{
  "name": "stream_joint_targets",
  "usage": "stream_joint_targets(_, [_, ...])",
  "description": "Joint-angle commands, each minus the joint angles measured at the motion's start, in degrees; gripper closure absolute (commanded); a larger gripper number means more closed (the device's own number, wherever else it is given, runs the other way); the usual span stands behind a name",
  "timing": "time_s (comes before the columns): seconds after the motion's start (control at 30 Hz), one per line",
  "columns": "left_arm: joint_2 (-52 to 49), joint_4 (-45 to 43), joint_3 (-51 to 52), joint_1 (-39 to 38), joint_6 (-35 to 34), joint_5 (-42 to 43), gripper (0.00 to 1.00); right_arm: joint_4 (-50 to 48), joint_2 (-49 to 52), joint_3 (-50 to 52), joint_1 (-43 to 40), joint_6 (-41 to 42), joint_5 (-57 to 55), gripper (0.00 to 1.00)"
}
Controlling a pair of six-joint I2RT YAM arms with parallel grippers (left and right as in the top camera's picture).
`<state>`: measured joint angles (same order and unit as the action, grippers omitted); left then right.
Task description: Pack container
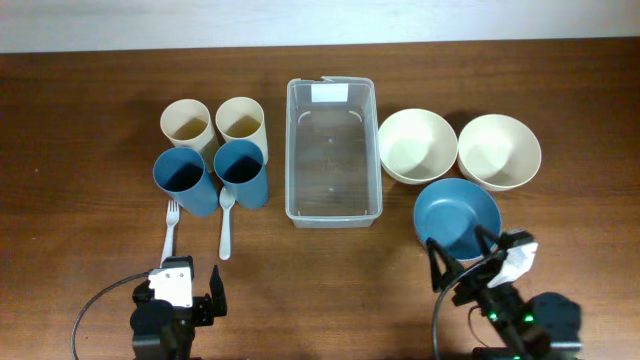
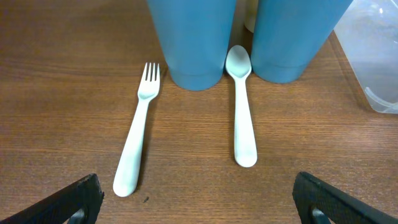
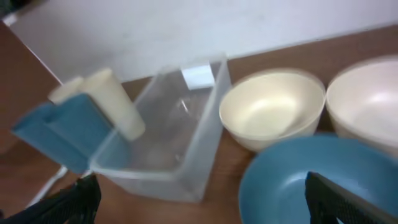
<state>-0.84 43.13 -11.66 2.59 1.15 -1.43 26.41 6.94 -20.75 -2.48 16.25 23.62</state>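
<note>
Next, my right gripper swings outward, turning down onto the blue bowl's side rim point(image 1: 498, 215), which lies outward of it, to its right in the overhead view.
The clear rectangular container point(image 1: 333, 150) stands empty at the table's middle; it also shows in the right wrist view point(image 3: 174, 134) and at the left wrist view's right edge point(image 2: 376, 56). My left gripper point(image 1: 190, 295) is open and empty, near the front edge, just short of a white fork point(image 2: 138, 133) and white spoon point(image 2: 243, 106). My right gripper point(image 1: 465, 262) is open and empty, by the near rim of a blue bowl point(image 1: 457, 217), which also shows in the right wrist view point(image 3: 311, 180).
Two blue cups point(image 1: 185, 181) point(image 1: 242, 173) and two cream cups point(image 1: 187, 125) point(image 1: 241, 123) stand left of the container. Two cream bowls point(image 1: 417, 146) point(image 1: 499, 151) sit right of it, behind the blue bowl.
</note>
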Motion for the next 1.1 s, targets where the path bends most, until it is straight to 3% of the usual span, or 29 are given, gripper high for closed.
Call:
stream_joint_targets(0.0, [0.55, 0.02, 0.59, -0.24, 1.07, 0.81, 0.0, 4.17, 9.42, -14.62, -0.17, -2.97, -7.41, 0.01])
stream_joint_targets(0.2, [0.55, 0.02, 0.59, -0.24, 1.07, 0.81, 0.0, 25.35, 36.81, -40.65, -0.2, -8.13, -25.9, 0.01])
stream_joint_targets(0.43, [0.55, 0.02, 0.59, -0.24, 1.09, 0.81, 0.0, 37.31, 61.02, -53.64, -0.28, -10.03, -22.97, 0.01])
stream_joint_targets(0.73, [0.55, 0.02, 0.59, -0.24, 1.07, 0.81, 0.0, 38.99, 81.66, -54.42, -5.62, -9.81, -20.57, 0.01])
stream_joint_targets(1.07, [0.55, 0.04, 0.59, -0.24, 1.09, 0.81, 0.0, 36.92, 89.77, -50.4, -13.05, -8.31, -16.9, 0.0])
